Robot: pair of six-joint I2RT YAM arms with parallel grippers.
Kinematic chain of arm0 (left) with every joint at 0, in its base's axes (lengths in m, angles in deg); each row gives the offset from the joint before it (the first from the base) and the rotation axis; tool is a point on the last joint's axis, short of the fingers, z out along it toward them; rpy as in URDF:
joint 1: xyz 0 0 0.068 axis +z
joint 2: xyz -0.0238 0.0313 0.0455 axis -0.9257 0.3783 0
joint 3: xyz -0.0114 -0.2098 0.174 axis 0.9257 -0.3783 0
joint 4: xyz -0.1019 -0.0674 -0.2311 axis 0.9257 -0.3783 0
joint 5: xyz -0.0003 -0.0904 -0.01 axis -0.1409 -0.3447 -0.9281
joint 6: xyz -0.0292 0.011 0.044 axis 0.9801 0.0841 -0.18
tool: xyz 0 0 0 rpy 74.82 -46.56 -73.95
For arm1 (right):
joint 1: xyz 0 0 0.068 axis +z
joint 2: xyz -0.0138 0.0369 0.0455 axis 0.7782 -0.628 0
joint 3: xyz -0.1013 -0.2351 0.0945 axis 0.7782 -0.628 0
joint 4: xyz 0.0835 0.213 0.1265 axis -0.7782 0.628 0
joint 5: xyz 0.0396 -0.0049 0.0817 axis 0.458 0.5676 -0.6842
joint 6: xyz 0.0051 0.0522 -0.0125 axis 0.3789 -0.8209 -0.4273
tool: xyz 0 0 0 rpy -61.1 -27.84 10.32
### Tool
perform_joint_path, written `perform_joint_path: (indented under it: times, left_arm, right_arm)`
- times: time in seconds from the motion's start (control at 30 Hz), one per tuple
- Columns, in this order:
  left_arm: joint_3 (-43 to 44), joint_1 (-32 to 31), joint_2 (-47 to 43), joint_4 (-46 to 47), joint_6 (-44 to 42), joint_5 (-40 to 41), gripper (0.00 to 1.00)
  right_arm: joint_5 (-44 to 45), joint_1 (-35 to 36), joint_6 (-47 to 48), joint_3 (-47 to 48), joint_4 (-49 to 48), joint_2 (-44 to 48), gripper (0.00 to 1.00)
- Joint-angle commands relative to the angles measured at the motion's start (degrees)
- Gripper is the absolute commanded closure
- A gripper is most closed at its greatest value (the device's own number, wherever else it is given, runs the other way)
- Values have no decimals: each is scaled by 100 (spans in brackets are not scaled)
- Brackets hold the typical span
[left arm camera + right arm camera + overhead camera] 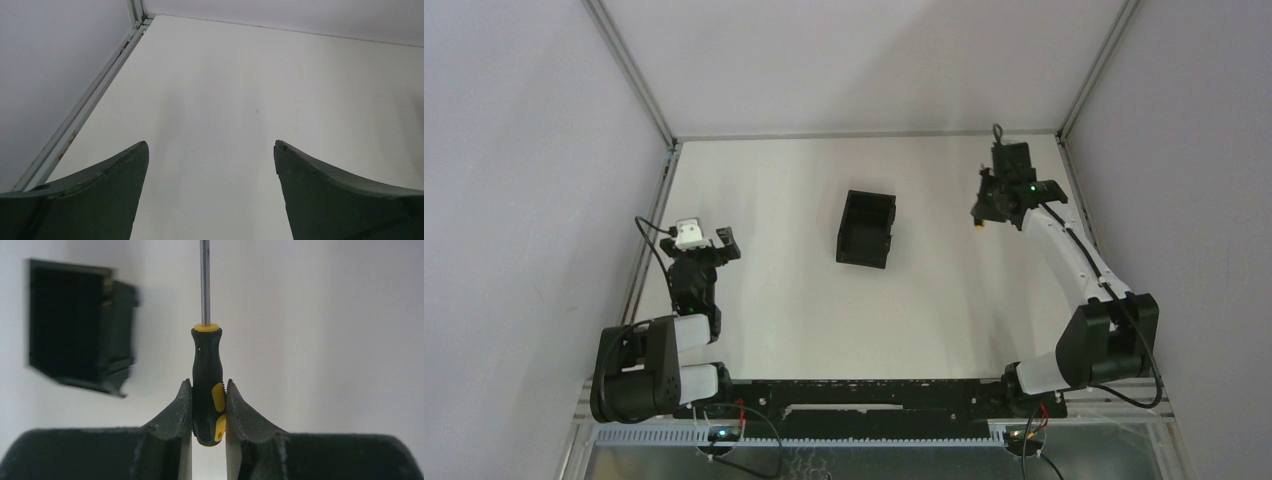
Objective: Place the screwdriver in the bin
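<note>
The bin's open top [66, 322] is below my right gripper and to its left in the top view. I will carry the screwdriver [206, 357] over, lower it into the bin and let go.
My right gripper [208, 386] is shut on the handle of the screwdriver [206, 357], which is black with yellow patches and a yellow collar. Its thin metal shaft points away from the wrist camera. In the top view this gripper [981, 214] is at the far right of the table, held above it, and the screwdriver's yellow end [977, 229] shows just under it. The black open-topped bin [866, 228] stands mid-table, to the left of the right gripper; it also shows blurred in the right wrist view [75, 322]. My left gripper [708, 240] is open and empty at the left.
The white table [944, 300] is closed in by grey walls on a metal frame [652, 205]. The left wrist view shows only bare table between the open fingers [100, 190] and the frame rail at the left edge.
</note>
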Motion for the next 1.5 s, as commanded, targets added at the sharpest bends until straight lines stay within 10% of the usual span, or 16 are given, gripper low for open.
perform_joint_path:
  times: [0.0,0.4,1.47]
  left_arm:
    - [21,-22,-33,126,-46,44,0]
    - [20,-26,-37,133,-44,44,0]
    - [19,-31,-35,131,-50,44,0]
  right_arm:
    - [17,959,-382,720,461,-212,86]
    - [471,2704,-727,2776,457,-2340,80]
    - [921,2945,-863,1776,-967,-3526,44]
